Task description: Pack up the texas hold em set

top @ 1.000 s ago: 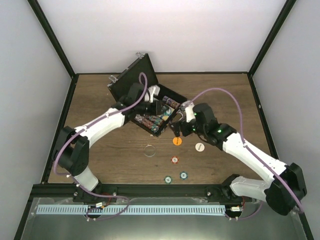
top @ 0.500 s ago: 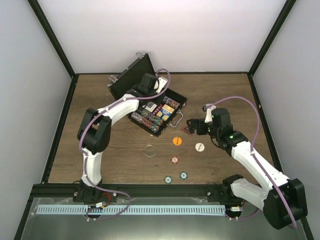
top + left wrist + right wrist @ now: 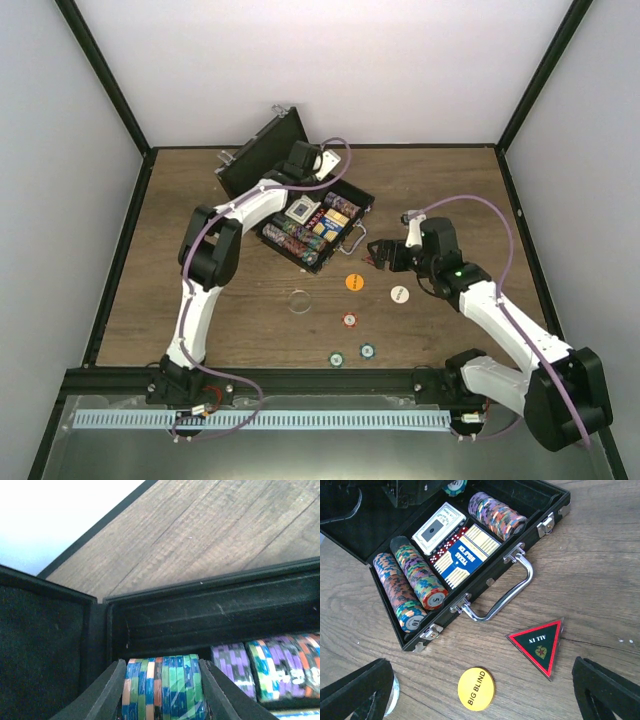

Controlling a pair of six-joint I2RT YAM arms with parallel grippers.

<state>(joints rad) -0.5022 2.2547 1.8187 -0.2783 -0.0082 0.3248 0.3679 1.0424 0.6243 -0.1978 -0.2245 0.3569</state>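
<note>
The empty end of the chip row (image 3: 196,653) beside the purple chips is below my left gripper, so my gripper will next lower the stack of chips it is holding into that end and let go.
The black briefcase (image 3: 352,196) lies open at the table's middle back, with its lid (image 3: 262,150) raised. In the right wrist view it (image 3: 485,582) holds rows of poker chips (image 3: 417,575), two card decks (image 3: 439,528) and red dice. My left gripper (image 3: 317,186) is over the case's far corner, shut on a short stack of blue and green chips (image 3: 162,690). My right gripper (image 3: 373,252) is wide open and empty, high above the table right of the case's silver handle (image 3: 502,597). The triangular marker (image 3: 537,645) and the orange button (image 3: 476,688) lie below its fingers.
A white button (image 3: 399,294) lies right of the orange one (image 3: 353,282). Three loose chips lie nearer the front: one (image 3: 349,320), another (image 3: 338,357) and a third (image 3: 367,350). A clear round disc (image 3: 298,300) lies left of them.
My right gripper has drawn back to the right, away from the case front. My left gripper has moved from the case's middle to its far corner.
</note>
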